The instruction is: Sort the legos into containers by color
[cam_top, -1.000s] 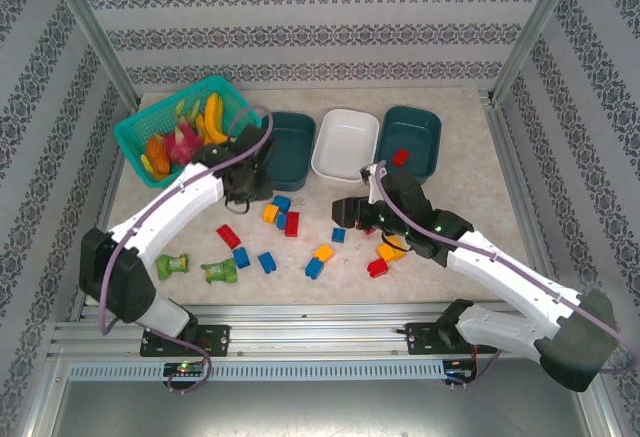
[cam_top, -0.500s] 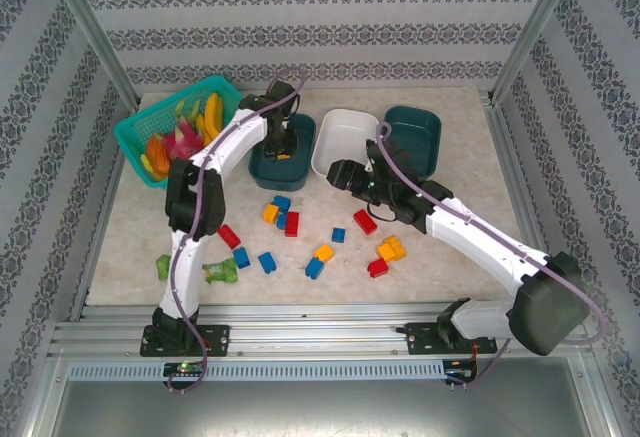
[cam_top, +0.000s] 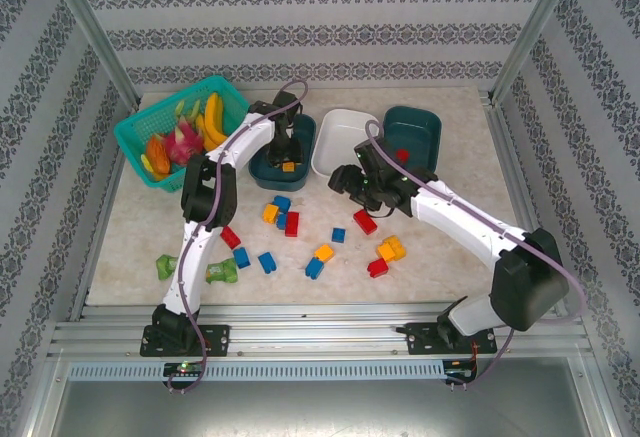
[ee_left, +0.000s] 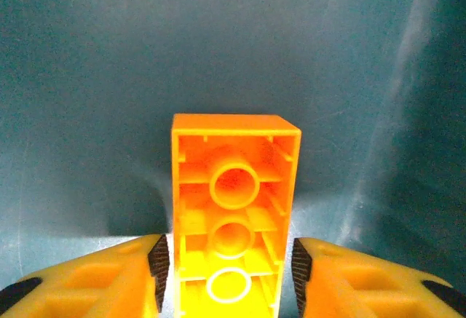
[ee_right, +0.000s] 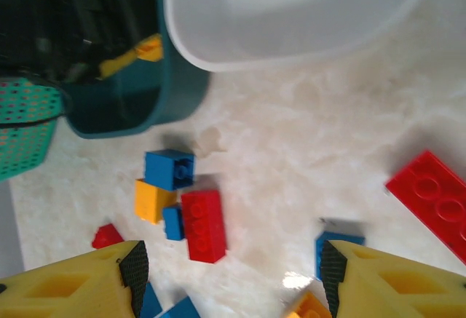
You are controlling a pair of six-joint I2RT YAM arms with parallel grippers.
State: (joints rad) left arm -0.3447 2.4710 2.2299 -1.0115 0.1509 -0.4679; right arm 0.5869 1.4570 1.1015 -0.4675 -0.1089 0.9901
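Note:
My right gripper draws back next and lowers its open fingers around the small blue brick [cam_top: 338, 235] [ee_right: 342, 237]. That brick is the target because it lies below them, nearer my own base.
My left gripper [cam_top: 286, 155] reaches down into the left dark teal tub [cam_top: 300, 135]. It is open, and an orange brick [ee_left: 234, 209] lies underside up on the tub floor between its fingers [ee_left: 159, 263], with a slim gap at the left pad. The right gripper [cam_top: 352, 179] hovers open and empty over the table in front of the white tub [cam_top: 345, 142]. A red brick [cam_top: 400, 155] lies in the right teal tub [cam_top: 415, 132]. Several loose bricks lie on the table, among them a blue one [ee_right: 169, 169], a red one [ee_right: 202, 225] and a flat red one [cam_top: 365, 221].
A bright teal mesh basket [cam_top: 150, 122] with toy fruit stands at the back left. Two green packets [cam_top: 172, 264] [cam_top: 220, 272] lie near the front left. More bricks [cam_top: 391, 249] [cam_top: 314, 268] are scattered across the table's middle. Metal posts frame the table.
The left arm swung from the table into the left teal tub with the orange brick, and its fingers now stand off it. The right gripper sank and moved back toward the white tub.

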